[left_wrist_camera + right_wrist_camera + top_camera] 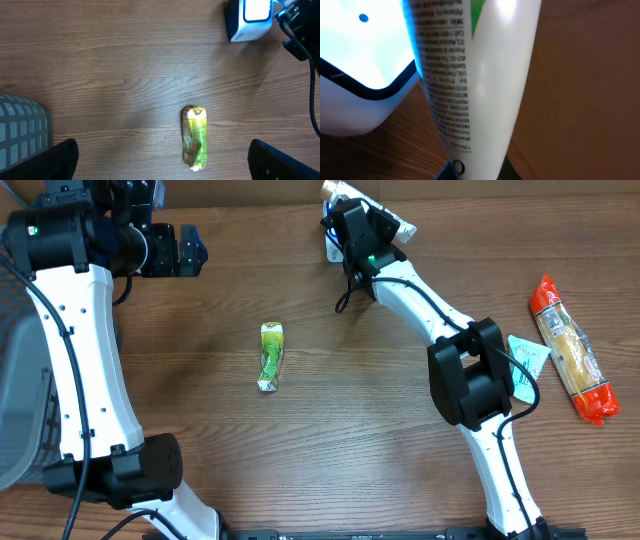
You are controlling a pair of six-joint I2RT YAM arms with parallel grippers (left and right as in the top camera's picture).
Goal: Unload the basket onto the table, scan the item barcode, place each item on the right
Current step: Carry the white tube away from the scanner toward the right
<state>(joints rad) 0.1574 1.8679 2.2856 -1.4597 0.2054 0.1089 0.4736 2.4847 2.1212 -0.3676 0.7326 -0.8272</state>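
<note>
The right gripper moves back and down to the bare wood (511, 318) beside the teal sachet next and releases, since the tube has already been held over the scanner.
My right gripper (352, 218) is at the table's back edge, shut on a white tube (480, 75) with fine black print. In the right wrist view the tube rises from the jaws, and its printed side faces the glowing white scanner (360, 65) just to its left. In the overhead view the tube's white end (398, 224) sticks out past the arm, above the scanner (333, 248). My left gripper (165, 164) hangs open high over the table, with only wood and a green packet (194, 138) below it. The scanner (252, 17) also shows top right in the left wrist view.
The green packet (271, 356) lies mid-table. A long snack pack with red ends (573, 350) and a teal sachet (527, 360) lie at the right. A grey basket (20, 380) stands at the left edge. A black cable (314, 85) runs down the right side.
</note>
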